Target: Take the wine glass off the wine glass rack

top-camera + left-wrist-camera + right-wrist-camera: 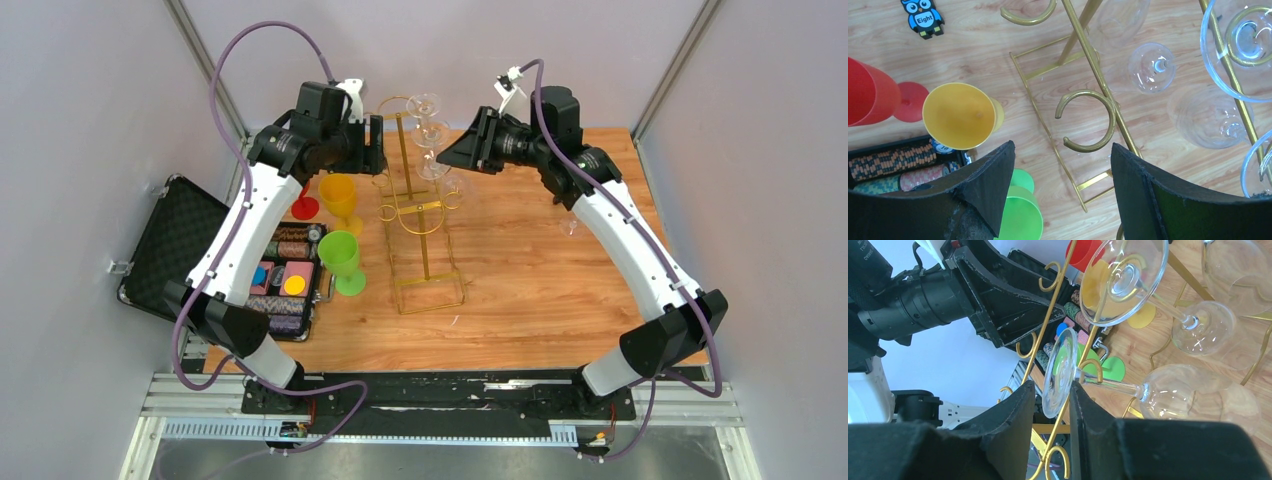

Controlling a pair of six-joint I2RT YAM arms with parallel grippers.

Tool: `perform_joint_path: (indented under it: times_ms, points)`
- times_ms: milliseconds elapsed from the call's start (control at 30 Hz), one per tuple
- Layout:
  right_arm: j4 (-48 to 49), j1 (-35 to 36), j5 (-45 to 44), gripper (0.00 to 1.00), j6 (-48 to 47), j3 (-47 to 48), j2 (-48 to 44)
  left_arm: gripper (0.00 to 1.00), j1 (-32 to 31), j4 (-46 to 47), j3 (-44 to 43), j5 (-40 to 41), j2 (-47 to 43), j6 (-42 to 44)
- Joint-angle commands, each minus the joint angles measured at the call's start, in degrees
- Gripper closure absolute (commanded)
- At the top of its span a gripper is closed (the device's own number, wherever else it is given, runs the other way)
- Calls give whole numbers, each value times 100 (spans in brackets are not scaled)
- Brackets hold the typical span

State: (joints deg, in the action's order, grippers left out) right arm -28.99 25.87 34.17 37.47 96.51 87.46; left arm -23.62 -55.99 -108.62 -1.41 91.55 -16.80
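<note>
The rim of the wine glass's foot (432, 166) sits between the right gripper's still open fingers, so the right gripper should move slightly toward the rack and close there.
The gold wire wine glass rack (425, 215) stands mid-table, and several clear wine glasses hang from its upper loop arms. In the right wrist view, one wine glass (1168, 392) hangs with its round foot (1060, 372) between my right gripper's fingers. My right gripper (1050, 387) is narrowed round that foot, with a small gap on one side and a rack wire also between the fingers. It is at the rack's upper right in the top view (447, 157). My left gripper (1063, 150) is wide open and empty, above an empty loop arm (1088, 120), left of the rack's top (378, 145).
A yellow cup (340, 195), a green cup (340, 255) and a red cup (305, 205) stand left of the rack. An open black case of poker chips (285, 280) lies at the table's left edge. A second hanging glass (1123, 280) is just above the right gripper.
</note>
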Motion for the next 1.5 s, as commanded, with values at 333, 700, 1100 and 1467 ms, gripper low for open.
perform_joint_path:
  times_ms: [333, 700, 1100, 1467]
  points:
    - [323, 109, 202, 77, 223, 178, 117, 21, -82, -13, -183, 53, -71, -1]
    - [320, 111, 201, 100, 323, 202, 191, 21, -80, -4, -79, 99, -149, 40]
    - [309, 49, 86, 100, 614, 263, 20, 21, -82, -31, -88, 123, -205, 97]
    - [455, -306, 166, 100, 1135, 92, -229, 20, -82, -9, -35, 123, -265, 106]
